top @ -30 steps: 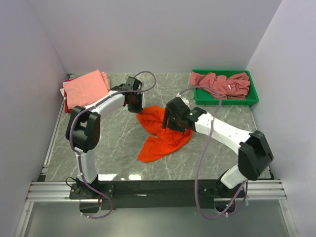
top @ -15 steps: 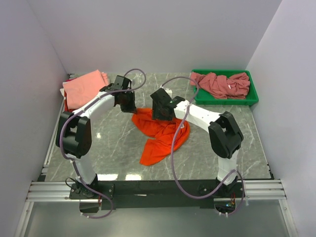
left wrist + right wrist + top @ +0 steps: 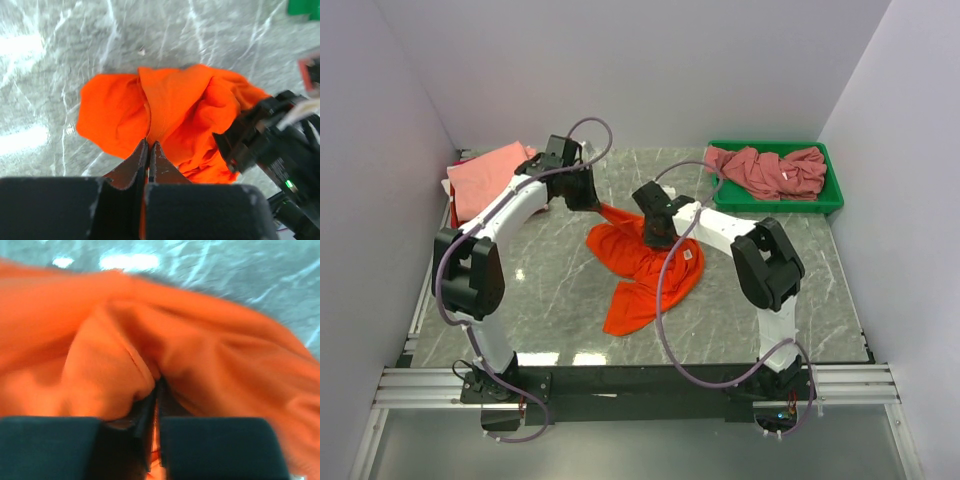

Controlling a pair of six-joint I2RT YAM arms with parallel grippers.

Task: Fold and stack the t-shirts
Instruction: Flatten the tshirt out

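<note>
Next, the left gripper rises, swings toward the right in the top view and lets the shirt's corner drop from above the table, because the shirt lies crumpled.
A bright orange t-shirt point(image 3: 642, 270) lies crumpled on the marble table, its upper left corner drawn up off the surface. My left gripper point(image 3: 597, 205) is shut on that corner, and in the left wrist view point(image 3: 149, 142) its fingers pinch a fold of the orange cloth point(image 3: 170, 110). My right gripper point(image 3: 655, 238) is shut on the shirt's upper middle; the orange fabric point(image 3: 210, 355) bunches round its tips point(image 3: 159, 382) in the right wrist view. A salmon-pink t-shirt point(image 3: 485, 178) lies at the far left. Rose-mauve t-shirts point(image 3: 765, 168) sit heaped in the bin.
The green plastic bin point(image 3: 835, 195) stands at the back right. White walls close in the back and both sides. A metal rail point(image 3: 620, 385) runs along the near edge by the arm bases.
The right gripper went left onto the shirt and shut on it. The left gripper drew the corner back and left, lifting it.
</note>
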